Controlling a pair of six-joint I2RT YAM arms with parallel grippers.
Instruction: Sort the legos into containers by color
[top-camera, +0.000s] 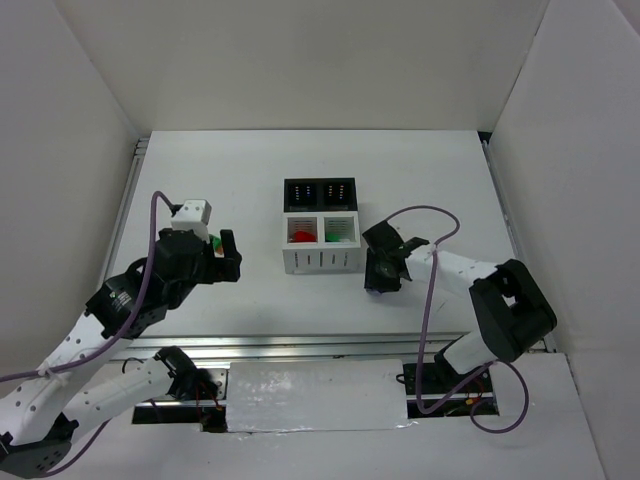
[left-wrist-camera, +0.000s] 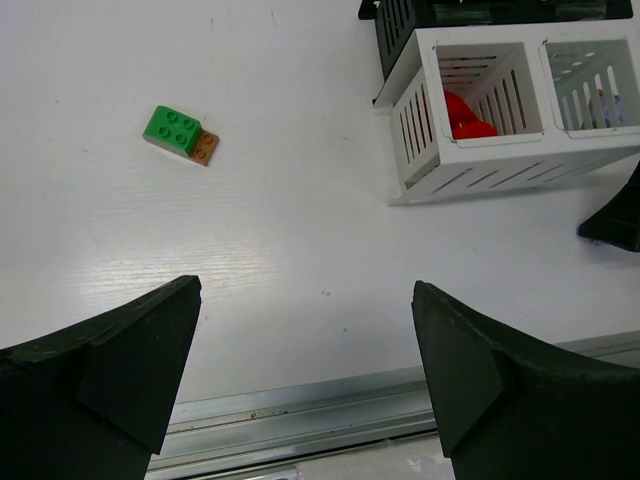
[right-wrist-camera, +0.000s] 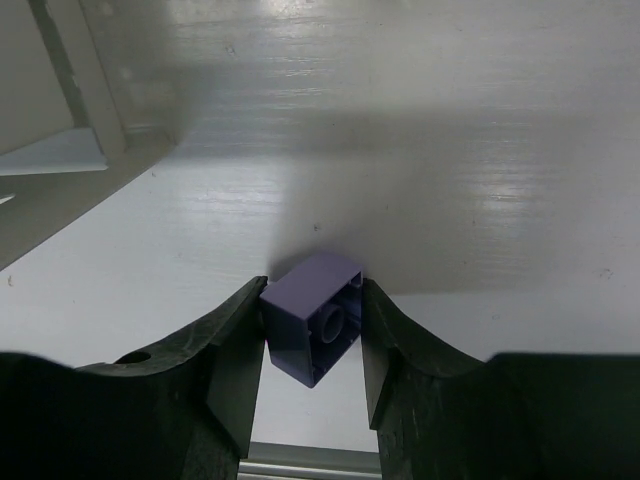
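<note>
My right gripper should lift the lavender lego up and carry it outward over the black container behind the green lego, because the white containers hold red and green legos.
The containers (top-camera: 320, 260) stand mid-table, two black compartments behind and two white in front; they also show in the left wrist view (left-wrist-camera: 520, 165). Red legos (left-wrist-camera: 465, 115) lie in the left white compartment and a green one (top-camera: 340, 236) in the right white one. My right gripper (right-wrist-camera: 312, 300) (top-camera: 385, 270) is shut on a lavender lego (right-wrist-camera: 315, 312), low over the table just right of the containers. My left gripper (left-wrist-camera: 306, 290) (top-camera: 225, 255) is open and empty, left of the containers. A green lego with a brown piece (left-wrist-camera: 178, 133) lies on the table ahead of it.
White walls enclose the table on three sides. A metal rail (left-wrist-camera: 300, 415) runs along the near edge. The right gripper's dark tip (left-wrist-camera: 615, 215) shows at the right of the left wrist view. A container corner (right-wrist-camera: 60, 110) stands at the upper left of the right wrist view.
</note>
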